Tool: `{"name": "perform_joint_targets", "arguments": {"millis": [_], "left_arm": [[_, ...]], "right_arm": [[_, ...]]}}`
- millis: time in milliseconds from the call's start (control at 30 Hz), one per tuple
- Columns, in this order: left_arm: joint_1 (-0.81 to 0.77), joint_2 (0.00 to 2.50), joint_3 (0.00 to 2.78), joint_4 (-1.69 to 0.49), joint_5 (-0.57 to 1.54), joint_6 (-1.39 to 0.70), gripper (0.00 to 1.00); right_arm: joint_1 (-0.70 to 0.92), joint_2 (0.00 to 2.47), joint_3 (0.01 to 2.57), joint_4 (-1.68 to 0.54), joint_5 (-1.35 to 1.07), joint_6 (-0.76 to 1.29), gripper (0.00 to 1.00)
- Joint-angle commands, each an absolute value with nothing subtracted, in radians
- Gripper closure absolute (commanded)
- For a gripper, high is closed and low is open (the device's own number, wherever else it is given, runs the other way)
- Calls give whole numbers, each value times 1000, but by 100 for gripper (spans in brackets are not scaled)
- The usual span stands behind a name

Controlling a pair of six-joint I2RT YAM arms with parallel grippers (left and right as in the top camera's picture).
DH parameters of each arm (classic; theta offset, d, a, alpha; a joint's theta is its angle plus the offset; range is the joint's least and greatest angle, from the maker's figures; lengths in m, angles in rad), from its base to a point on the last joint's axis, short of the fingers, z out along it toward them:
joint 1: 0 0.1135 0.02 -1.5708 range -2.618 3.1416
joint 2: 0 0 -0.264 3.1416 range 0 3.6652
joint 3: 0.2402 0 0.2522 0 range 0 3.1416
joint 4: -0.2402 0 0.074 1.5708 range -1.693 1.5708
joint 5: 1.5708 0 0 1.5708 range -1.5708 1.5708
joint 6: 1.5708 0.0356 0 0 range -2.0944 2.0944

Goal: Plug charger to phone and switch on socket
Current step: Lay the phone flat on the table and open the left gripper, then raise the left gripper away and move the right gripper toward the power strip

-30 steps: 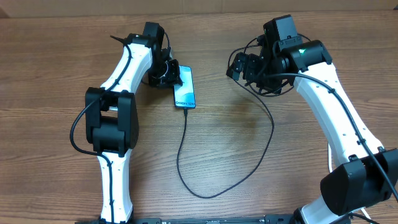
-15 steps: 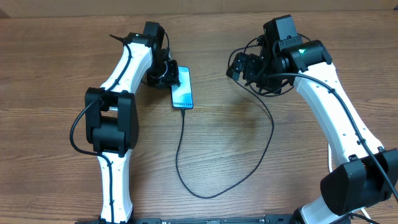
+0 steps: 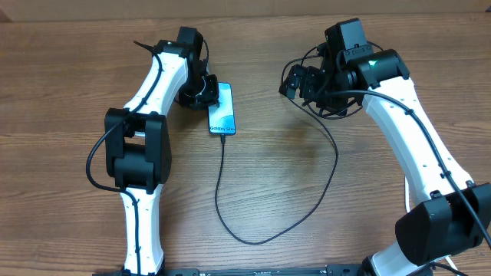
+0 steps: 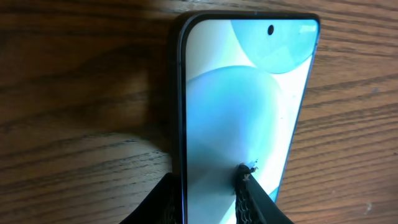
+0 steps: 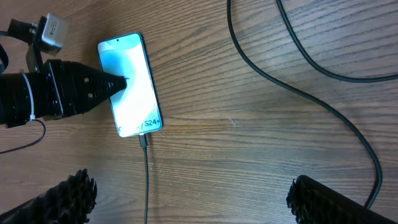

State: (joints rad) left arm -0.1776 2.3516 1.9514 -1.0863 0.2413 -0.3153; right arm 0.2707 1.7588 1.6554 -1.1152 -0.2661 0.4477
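The phone is still tilted, with its left edge raised at my left gripper's fingers, so my left gripper should let that edge down onto the tabletop before it goes up off the phone (image 3: 222, 112) (image 4: 239, 121).
The phone (image 3: 222, 116) lies tilted on the wooden table, its left edge raised, with its blue-teal screen lit, and shows in the left wrist view (image 4: 242, 93) and right wrist view (image 5: 130, 81). My left gripper (image 3: 208, 93) is part open on its long edge, one fingertip (image 4: 244, 180) on the screen, the other beside the edge. The charger's thin black cable (image 3: 218, 199) is plugged into the phone's bottom end by its connector (image 5: 143, 139), loops toward the table front, then runs up toward my right arm. Its white plug is hidden. My right gripper (image 3: 294, 80) hangs open and empty above the table (image 5: 199, 205). The socket is out of view.
Black cable loops (image 5: 298, 68) cross the table at the upper right of the right wrist view. My left arm's body (image 3: 138, 153) stretches along the table's left side, my right arm (image 3: 414, 146) along the right.
The phone, with my left gripper on it, has slid a little to the left and toward the table front; the plugged cable followed. The right arm has not moved.
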Motion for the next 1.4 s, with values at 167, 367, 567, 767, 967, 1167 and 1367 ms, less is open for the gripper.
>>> {"name": "perform_joint_targets", "arguments": {"millis": [167,367,567,767,967,1167,1367], "left_arm": [[-184,2351,1952,-1095,146,-311,76],[-184,2351,1952,-1095,146,-310,76],[-184,2351,1952,-1095,146,-310,77],[-184,2350,1954,-1104,147,-300,79],[-183,2349,2016,-1183,146,-283,84],[-182,2348,2235,-1330,150,-281,88],[-182,2347,2539,-1532,150,-281,86]], "right_arm": [[274,1728,1648,-1109,-274,442,0],[274,1728,1648,-1110,-274,442,0],[274,1728,1648,-1113,-274,442,0],[274,1728,1648,-1113,-273,441,0],[274,1728,1648,-1101,-234,442,0],[274,1728,1648,-1102,-172,442,0],[273,1728,1649,-1097,-95,442,0]]}}
